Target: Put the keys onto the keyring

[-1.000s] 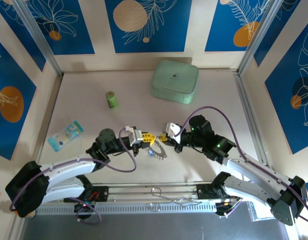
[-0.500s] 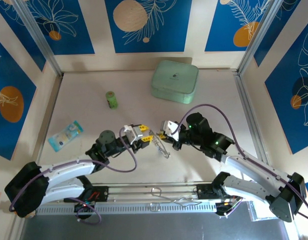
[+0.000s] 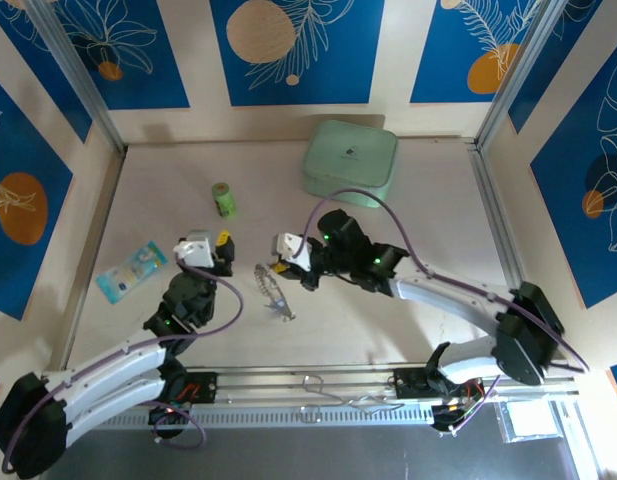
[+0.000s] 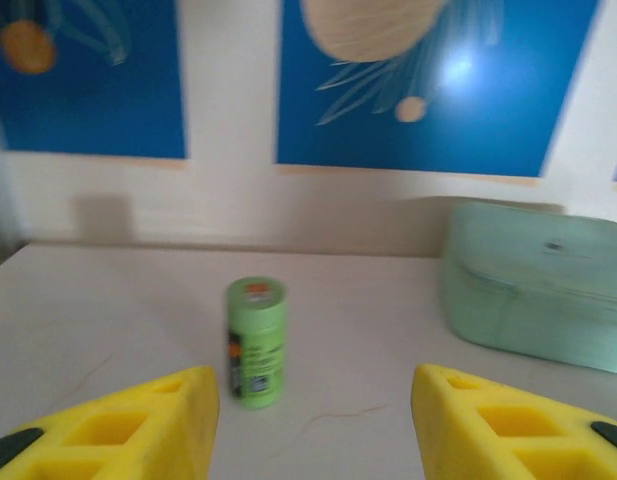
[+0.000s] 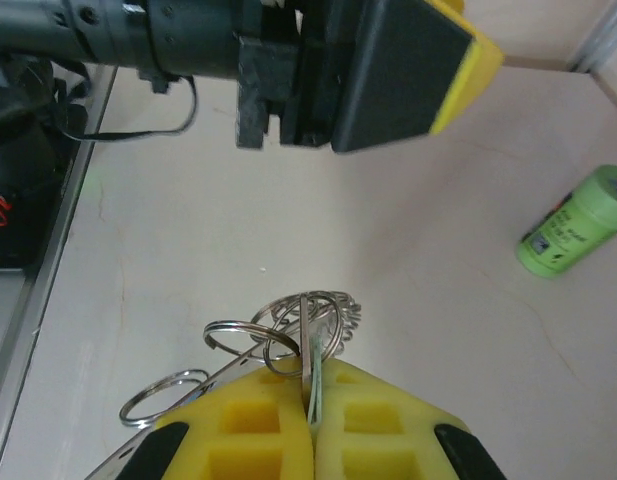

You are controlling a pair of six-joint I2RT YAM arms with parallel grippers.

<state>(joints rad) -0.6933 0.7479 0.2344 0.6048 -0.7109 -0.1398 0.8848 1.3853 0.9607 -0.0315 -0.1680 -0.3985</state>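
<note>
The keyring hangs edge-on with bare tabletop below it, so my right gripper will go down, tilt the keyring (image 3: pixel 273 292) flat and let go of the keyring's rim.
My right gripper (image 5: pixel 311 400) is shut on keys on the keyring (image 5: pixel 288 322), a bunch of silvery loops and links. A thin silvery-blue key (image 5: pixel 315 368) is pinched between the fingers beside the rim. In the top view the keyring (image 3: pixel 273 292) hangs below the right gripper (image 3: pixel 283 263) over mid-table. The left gripper (image 3: pixel 210 250) stands apart to its left. Its yellow fingers (image 4: pixel 138 425) are spread with nothing between them, and the left gripper (image 4: pixel 313 425) faces the far wall. No other keys can be made out.
A green cylinder (image 3: pixel 223 199) stands upright ahead of the left gripper, also the green cylinder (image 4: pixel 255 340). The mint-green case (image 3: pixel 350 162) sits at the back, the same case (image 4: pixel 538 290) at the right of the left wrist view. A blue packet (image 3: pixel 131 268) lies at the left.
The left gripper opened, let go at the ring and drew back to the left. The right gripper carried the keyring left and farther from the near edge.
</note>
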